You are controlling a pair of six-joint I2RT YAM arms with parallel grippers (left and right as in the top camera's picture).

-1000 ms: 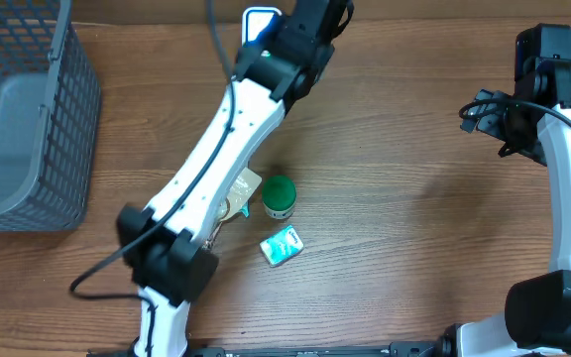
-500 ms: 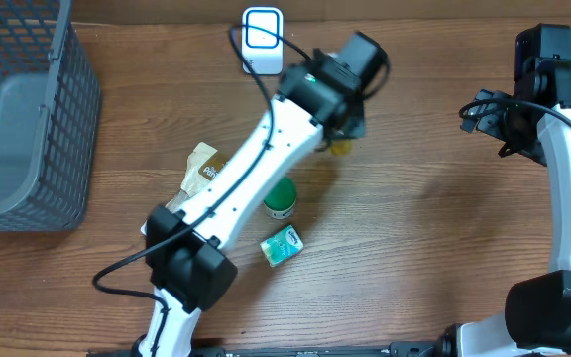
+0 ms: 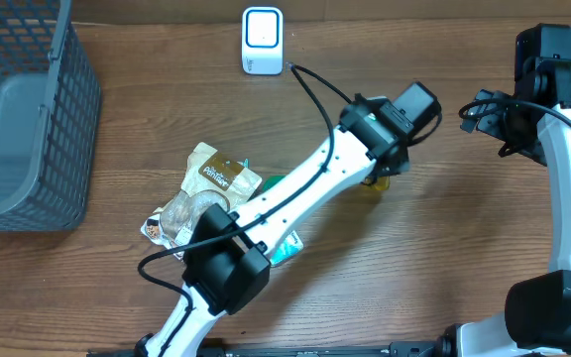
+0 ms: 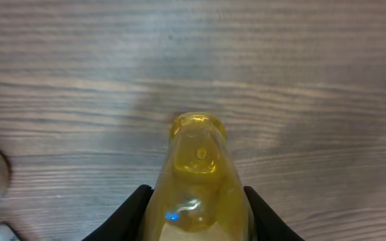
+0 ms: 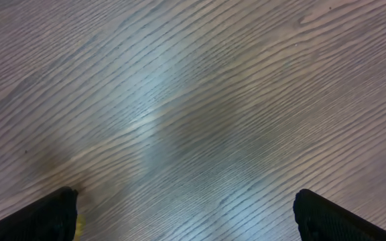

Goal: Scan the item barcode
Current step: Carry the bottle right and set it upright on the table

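My left gripper holds the yellow translucent bottle (image 3: 374,185) and will next move back slightly and lower the bottle onto the wood.
A yellow translucent bottle (image 4: 198,167) fills the left wrist view, its round end pointing away over bare wood. My left gripper (image 4: 198,204) is shut on it, one black finger (image 4: 136,211) pressed to each side. From overhead only a yellow sliver of the bottle (image 3: 374,185) peeks out under the left wrist (image 3: 395,124), right of the table's middle. The white barcode scanner (image 3: 263,40) with a blue square stands at the back edge, well left of the bottle. My right gripper (image 5: 186,211) is open over bare wood, at the right side (image 3: 484,114).
A tan snack bag (image 3: 204,188) lies left of centre. A teal box (image 3: 290,246) and a green item (image 3: 275,178) are mostly hidden under the left arm. A grey plastic basket (image 3: 23,109) sits at the far left.
The left arm has swung right and toward the front with the yellow bottle, away from the scanner. This uncovered the snack bag and hid the green item. The right arm is still.
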